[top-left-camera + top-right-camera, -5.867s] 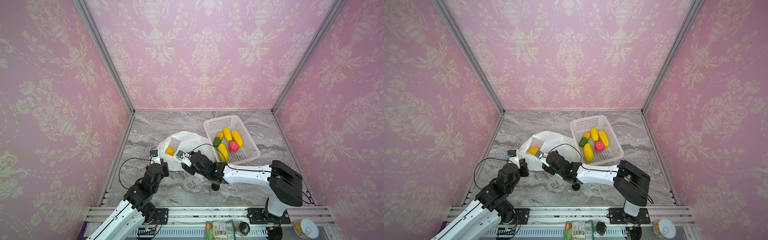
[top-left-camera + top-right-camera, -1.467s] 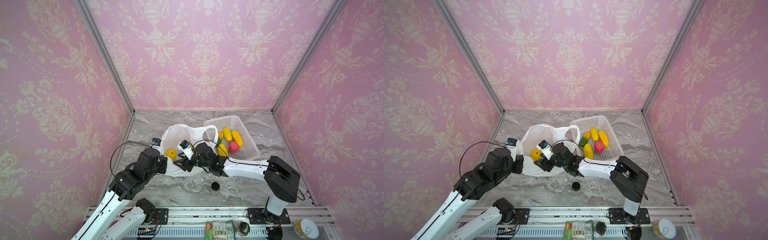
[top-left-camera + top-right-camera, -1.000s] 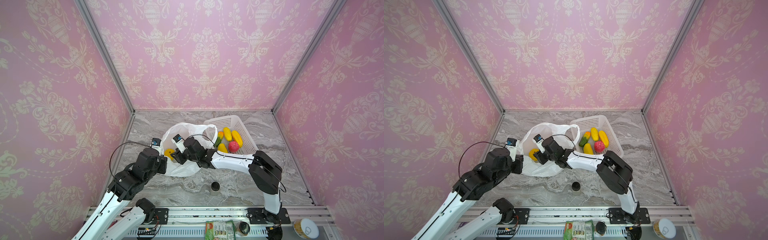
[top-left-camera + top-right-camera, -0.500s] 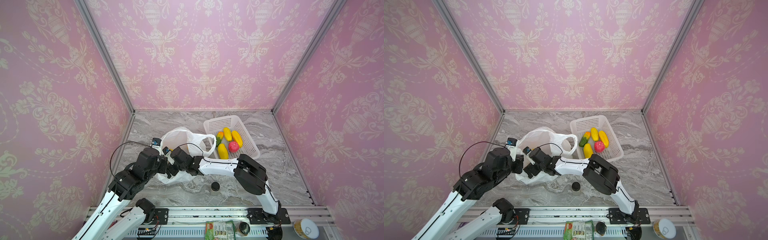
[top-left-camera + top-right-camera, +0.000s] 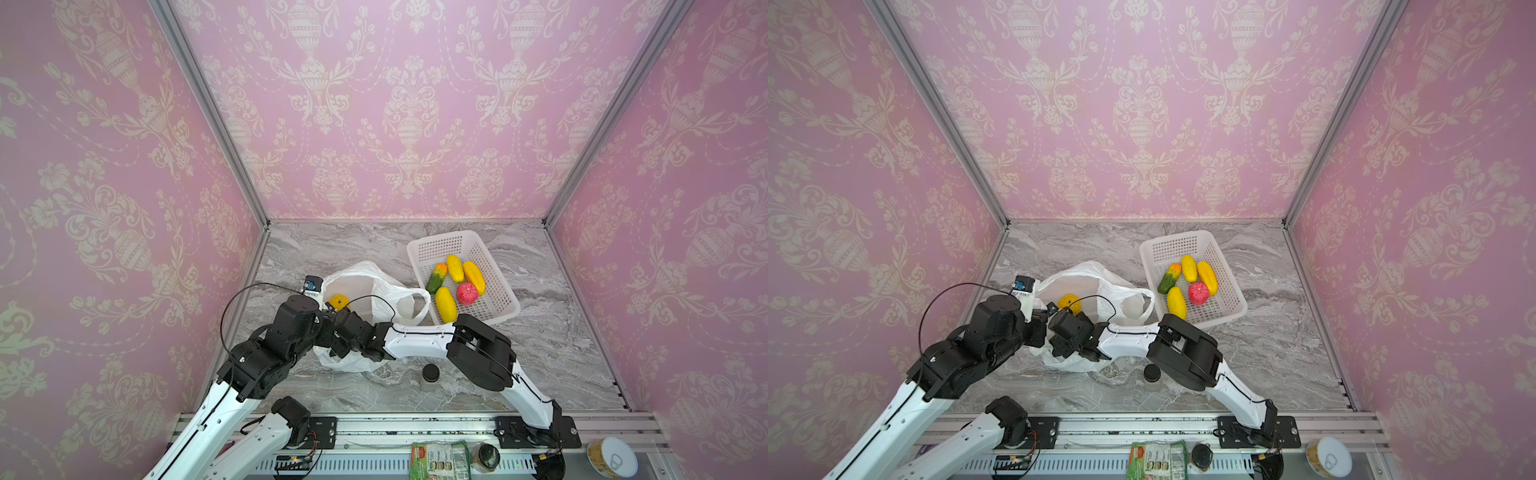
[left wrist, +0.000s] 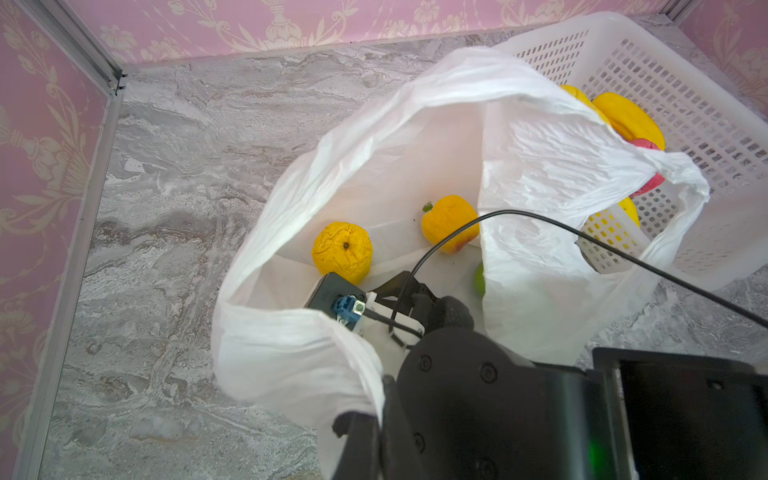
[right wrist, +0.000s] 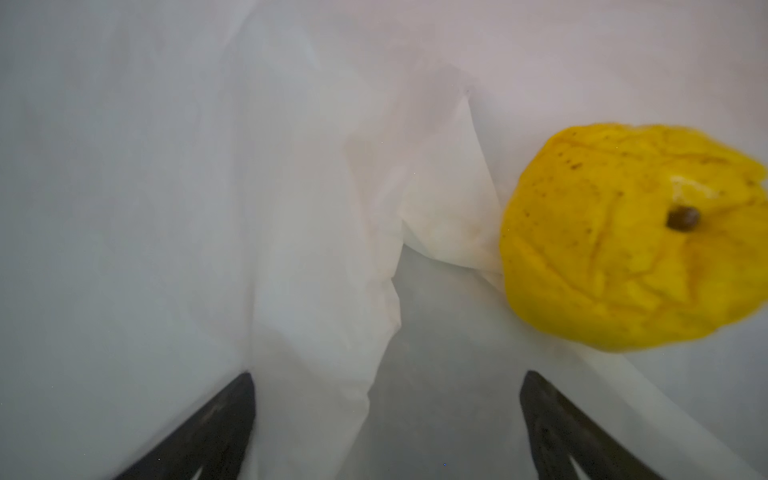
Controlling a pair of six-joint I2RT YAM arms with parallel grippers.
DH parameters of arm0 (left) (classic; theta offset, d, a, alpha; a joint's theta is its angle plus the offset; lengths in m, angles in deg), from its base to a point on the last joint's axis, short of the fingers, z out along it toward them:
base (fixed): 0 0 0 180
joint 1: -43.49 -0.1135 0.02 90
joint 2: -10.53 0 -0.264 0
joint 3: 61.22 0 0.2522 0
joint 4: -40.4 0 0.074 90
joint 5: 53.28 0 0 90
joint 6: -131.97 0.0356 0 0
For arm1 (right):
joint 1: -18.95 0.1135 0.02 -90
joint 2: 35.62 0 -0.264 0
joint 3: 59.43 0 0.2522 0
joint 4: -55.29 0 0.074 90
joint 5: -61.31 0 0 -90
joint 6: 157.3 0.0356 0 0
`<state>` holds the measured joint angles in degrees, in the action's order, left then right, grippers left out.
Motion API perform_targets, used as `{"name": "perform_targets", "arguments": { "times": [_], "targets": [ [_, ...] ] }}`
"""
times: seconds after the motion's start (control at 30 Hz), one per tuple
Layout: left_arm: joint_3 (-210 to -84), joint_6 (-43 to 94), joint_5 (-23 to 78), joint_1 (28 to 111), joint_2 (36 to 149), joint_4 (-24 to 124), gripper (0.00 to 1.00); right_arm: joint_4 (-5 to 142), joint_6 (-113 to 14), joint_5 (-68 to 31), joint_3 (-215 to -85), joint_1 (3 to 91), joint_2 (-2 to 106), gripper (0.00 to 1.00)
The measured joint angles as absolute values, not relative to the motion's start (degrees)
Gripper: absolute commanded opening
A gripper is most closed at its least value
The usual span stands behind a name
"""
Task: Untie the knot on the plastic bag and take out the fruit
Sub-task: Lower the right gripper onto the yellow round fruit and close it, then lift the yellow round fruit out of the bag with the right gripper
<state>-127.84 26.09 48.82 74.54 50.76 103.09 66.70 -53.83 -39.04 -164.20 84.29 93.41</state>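
Note:
The robot's right gripper will slide outward inside the bag and bring its open fingers around the wrinkled yellow-orange fruit [image 5: 338, 301] [image 7: 623, 237], because the fruit is farther outward than they are.
The white plastic bag [image 5: 365, 282] [image 5: 1084, 278] lies with its mouth held wide open; no knot shows, and one handle loop [image 5: 415, 303] hangs loose toward the basket. My left gripper [image 6: 374, 409] is shut on the bag's near rim. My right gripper [image 7: 386, 374] is open inside the bag with only bag film between its fingers. A wrinkled yellow-orange fruit [image 7: 623, 237] [image 6: 343, 251] [image 5: 338, 301] sits just ahead of it, off to one side. A peach fruit [image 6: 449, 222] and a green one [image 6: 480, 280] also lie in the bag.
The white perforated basket [image 5: 428, 245] [image 5: 1160, 245] stands right of the bag, holding several fruit, yellow [image 5: 445, 303], pink-red [image 5: 467, 293] and green-orange [image 5: 436, 278]. A small dark-lidded jar [image 5: 430, 374] [image 5: 1151, 374] stands near the front under my right arm. Pink walls enclose three sides.
My right gripper has swung left and down into the bag and spread its jaws wide. The left gripper keeps its hold on the rim.

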Motion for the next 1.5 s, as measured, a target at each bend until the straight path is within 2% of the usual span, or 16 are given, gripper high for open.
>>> {"name": "perform_targets", "arguments": {
  "times": [0.33,0.5,0.73,0.8,1.03,1.17,1.27,1.5],
  "targets": [
    [-127.84,26.09,48.82,74.34,50.76,103.07,0.0,66.44,-54.0,-46.61,-162.97,82.23,86.42,1.0],
    [-127.84,26.09,48.82,74.34,50.76,103.07,0.0,69.15,-53.85,-47.63,-167.91,79.46,91.16,0.99],
    [-127.84,26.09,48.82,74.34,50.76,103.07,0.0,72.56,-53.52,-43.98,-174.67,77.01,99.29,1.0],
    [-127.84,26.09,48.82,74.34,50.73,103.07,0.0,73.15,-53.5,-43.15,-176.44,76.99,101.02,0.96],
    [-127.84,26.09,48.82,74.34,50.69,103.07,0.0,74.46,-52.63,-40.16,-179.74,76.68,103.66,0.7],
    [-127.84,26.09,48.82,74.34,50.63,103.07,0.0,73.06,-53.11,-39.33,-177.68,76.66,102.72,0.65],
    [-127.84,26.09,48.82,74.34,50.36,103.07,0.0,70.79,-53.72,-38.52,-170.73,76.66,98.35,0.62],
    [-127.82,26.11,48.78,74.34,50.28,103.05,0.0,62.03,-55.77,-35.98,-150.08,76.75,79.69,0.55]
  ]
}}
